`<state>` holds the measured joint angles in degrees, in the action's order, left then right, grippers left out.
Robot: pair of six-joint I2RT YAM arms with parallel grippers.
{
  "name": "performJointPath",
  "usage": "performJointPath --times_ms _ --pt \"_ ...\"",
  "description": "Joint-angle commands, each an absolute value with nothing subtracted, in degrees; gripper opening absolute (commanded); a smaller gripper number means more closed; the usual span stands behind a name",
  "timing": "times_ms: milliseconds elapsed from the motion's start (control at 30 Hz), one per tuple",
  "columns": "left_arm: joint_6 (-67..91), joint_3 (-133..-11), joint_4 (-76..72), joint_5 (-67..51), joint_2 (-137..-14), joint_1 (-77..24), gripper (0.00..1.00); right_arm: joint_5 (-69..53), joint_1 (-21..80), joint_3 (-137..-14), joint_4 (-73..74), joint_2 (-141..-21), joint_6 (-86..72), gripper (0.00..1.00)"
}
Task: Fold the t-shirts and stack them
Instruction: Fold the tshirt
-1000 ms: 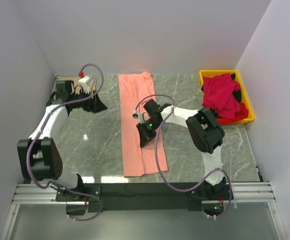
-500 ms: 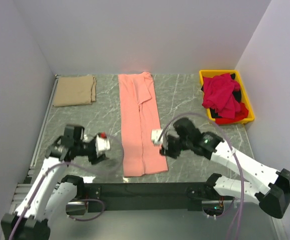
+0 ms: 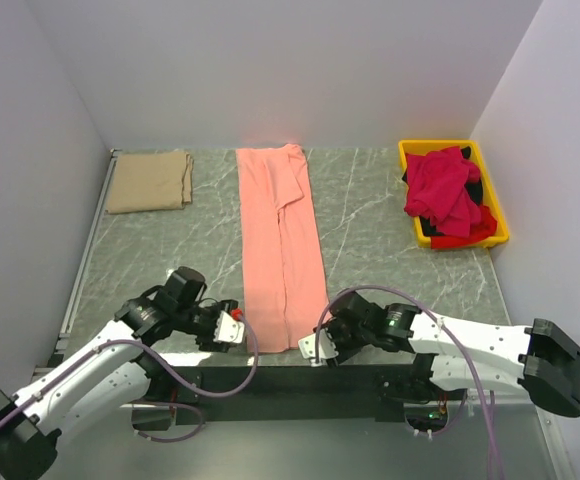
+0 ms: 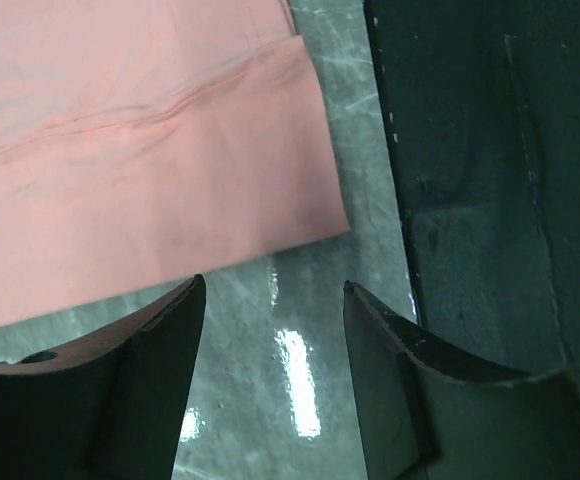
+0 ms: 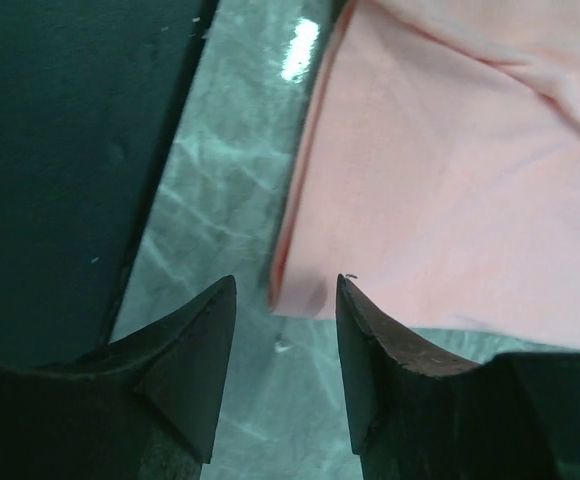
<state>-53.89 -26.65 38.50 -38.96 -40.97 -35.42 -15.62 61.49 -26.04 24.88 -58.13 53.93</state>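
The salmon-pink t-shirt's near corner [image 5: 296, 298] already lies between my right gripper's open fingers. I need to move that gripper down onto the corner and close it.
A salmon-pink t-shirt [image 3: 281, 240] lies folded into a long strip down the middle of the table. A tan-beige t-shirt [image 3: 150, 181] lies folded at the far left. Crimson-red t-shirts [image 3: 444, 190] are heaped in the yellow bin [image 3: 498, 206]. My left gripper [image 3: 234, 330] is open and empty at the strip's near left corner [image 4: 310, 215]. My right gripper [image 3: 318, 346] is open and empty at the near right corner [image 5: 300, 295], which lies between its fingertips.
The dark front rail [image 3: 290, 382] runs just in front of both grippers; it shows as a dark band in both wrist views. The white walls close the table on three sides.
Both arms have come from farther up the table to its near edge. The left one swung in from the tan shirt. Both now sit at the pink strip's near corners.
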Motion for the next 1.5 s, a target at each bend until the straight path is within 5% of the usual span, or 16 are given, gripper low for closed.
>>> performJointPath --times_ms 0,367,600,1033,1300,1467 --pt "-50.3 -26.2 32.1 -37.2 -41.5 -37.3 0.63 -13.2 61.9 -26.4 18.7 -61.0 55.9 0.51" --pt "-53.1 -25.0 29.5 -36.2 -43.8 -44.0 0.63 -13.3 62.0 -24.4 21.1 -62.1 59.7 0.49" --pt "-47.0 -23.6 23.1 -27.7 -47.0 -54.6 0.59 -12.7 62.0 -26.6 20.6 -67.3 56.1 0.00" --pt "-43.8 -19.3 9.4 -12.5 -60.7 -62.8 0.53 -13.3 62.0 -27.0 20.7 -65.5 52.8 0.00" --pt "-47.6 -18.9 17.0 -15.2 -57.6 -63.0 0.06 -14.1 61.6 -28.8 22.5 -64.5 51.2 0.00" --pt "-47.6 -21.3 23.1 -18.4 -49.9 -62.9 0.01 -16.4 61.6 -32.1 26.7 -59.6 46.0 0.00"
